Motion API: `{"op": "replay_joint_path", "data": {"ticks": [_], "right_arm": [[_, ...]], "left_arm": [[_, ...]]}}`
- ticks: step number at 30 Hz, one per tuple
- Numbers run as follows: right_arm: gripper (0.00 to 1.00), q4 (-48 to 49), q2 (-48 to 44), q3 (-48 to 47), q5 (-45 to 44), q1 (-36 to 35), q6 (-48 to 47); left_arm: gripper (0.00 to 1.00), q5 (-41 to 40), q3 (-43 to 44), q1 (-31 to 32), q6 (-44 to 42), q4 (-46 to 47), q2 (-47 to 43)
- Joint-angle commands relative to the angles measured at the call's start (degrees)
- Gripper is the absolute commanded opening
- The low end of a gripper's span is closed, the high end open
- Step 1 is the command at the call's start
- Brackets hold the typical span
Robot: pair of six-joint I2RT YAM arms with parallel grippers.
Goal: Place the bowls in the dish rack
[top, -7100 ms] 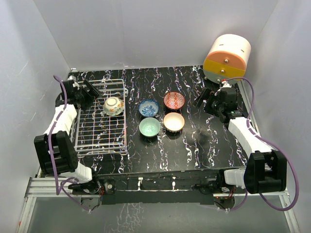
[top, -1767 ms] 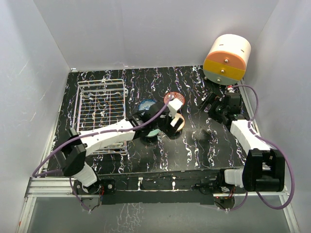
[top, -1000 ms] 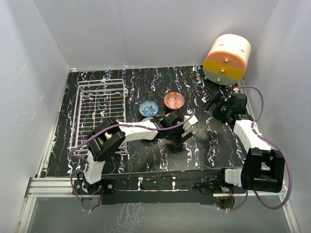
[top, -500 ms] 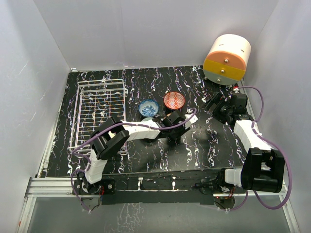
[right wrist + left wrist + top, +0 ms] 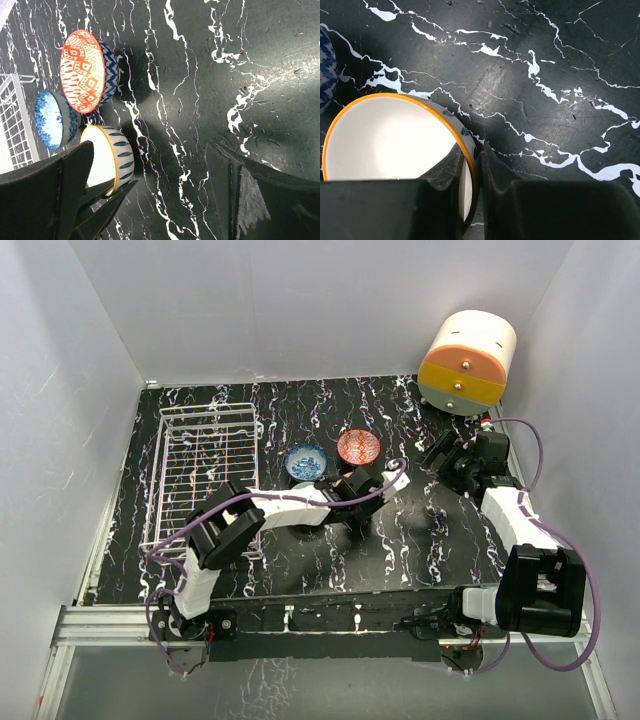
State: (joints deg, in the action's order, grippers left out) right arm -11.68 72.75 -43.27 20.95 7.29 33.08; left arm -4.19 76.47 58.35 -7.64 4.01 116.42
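As the rack's far half [image 5: 222, 455] stands empty, I will raise my left gripper, swing to the left in the top view, lower the bowl there and release it.
The cream bowl [image 5: 390, 135] has an orange rim and blue dashes on its white outside, and it sits on the black marbled table. My left gripper [image 5: 474, 172] is shut on its right rim, with one finger [image 5: 445, 167] inside and the other [image 5: 497, 172] outside. The top view shows that gripper [image 5: 356, 500] reaching in from the left, just below the red-patterned bowl [image 5: 358, 447] and the blue-patterned bowl [image 5: 305, 462]. The white wire dish rack [image 5: 205, 480] stands at the left. My right gripper [image 5: 440, 454] hangs open to the right, apart from the bowls [image 5: 82, 70].
A round orange-and-cream drawer unit [image 5: 467, 362] stands at the back right corner. White walls close in the table on three sides. The left arm stretches across the table in front of the rack's near right corner.
My left gripper's jaws have closed from wide open onto the cream bowl's rim. The left arm reached far to the right and lowered. The right arm has shifted a little to the right.
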Motion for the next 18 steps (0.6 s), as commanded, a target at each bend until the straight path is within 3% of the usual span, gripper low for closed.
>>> {"op": "replay_joint_path", "data": {"ticks": [1,11,14,18], "right_arm": [[0.98,3.25,-0.65,0.53,-0.07,0.52,-0.56],[0.98,3.25,-0.84,0.9,-0.2,0.72,-0.39],[0.98,3.25,-1.3,1.24,-0.38,0.81,-0.39],[0.98,3.26,-1.62,1.43,0.36,0.81,-0.73]], "left_arm": [[0.0,2.83,-0.45,0.01,3.71,-3.67,-5.94],[0.0,5.25,-7.35,-3.03,13.41,4.54,-30.06],[0.0,10.1,-12.15,-8.19,20.33,10.19,-36.73],[0.0,14.98,-21.13,-19.64,30.72,21.02,-46.49]]}}
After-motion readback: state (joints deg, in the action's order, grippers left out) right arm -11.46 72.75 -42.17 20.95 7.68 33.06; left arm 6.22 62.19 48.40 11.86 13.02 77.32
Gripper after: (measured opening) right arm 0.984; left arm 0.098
